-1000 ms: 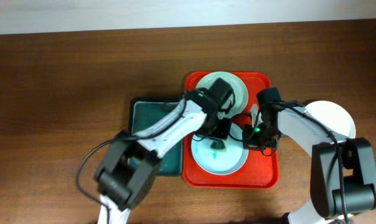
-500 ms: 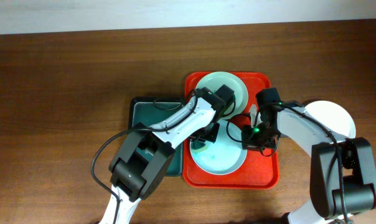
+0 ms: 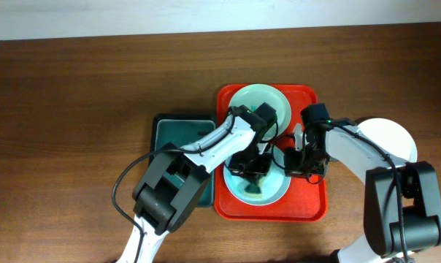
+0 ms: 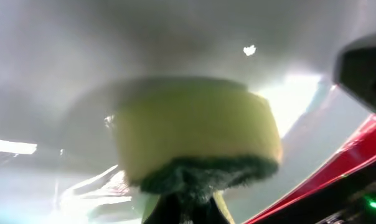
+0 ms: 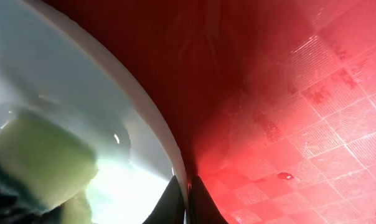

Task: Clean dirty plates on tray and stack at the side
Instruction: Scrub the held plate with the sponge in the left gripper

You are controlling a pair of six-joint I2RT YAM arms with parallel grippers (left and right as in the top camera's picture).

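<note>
My left gripper wipes across the near plate next, lifts over the plate's rim and lowers the sponge into the dark green-black tray (image 3: 181,136). The tray's visible bottom is bare.
The red tray (image 3: 310,206) holds two pale-mint plates. The near plate (image 3: 273,193) lies at the tray's front; the far plate (image 3: 246,100) lies at its back. My left gripper (image 3: 254,169) is shut on a yellow-green sponge (image 4: 197,127) and presses it onto the near plate (image 4: 45,81). My right gripper (image 3: 292,155) is shut on that plate's right rim (image 5: 154,127), its fingertips (image 5: 187,199) either side of the rim. A third white plate (image 3: 396,139) lies on the table right of the tray.
A dark green-black tray (image 3: 173,139) sits on the table left of the red tray, partly under my left arm. Bare red tray floor (image 5: 312,124) with small droplets lies to the right of the held rim.
My left gripper wiped the sponge across the near plate, moving it first left, then back to the centre and slightly towards the tray's front. The right gripper kept its hold on the rim.
</note>
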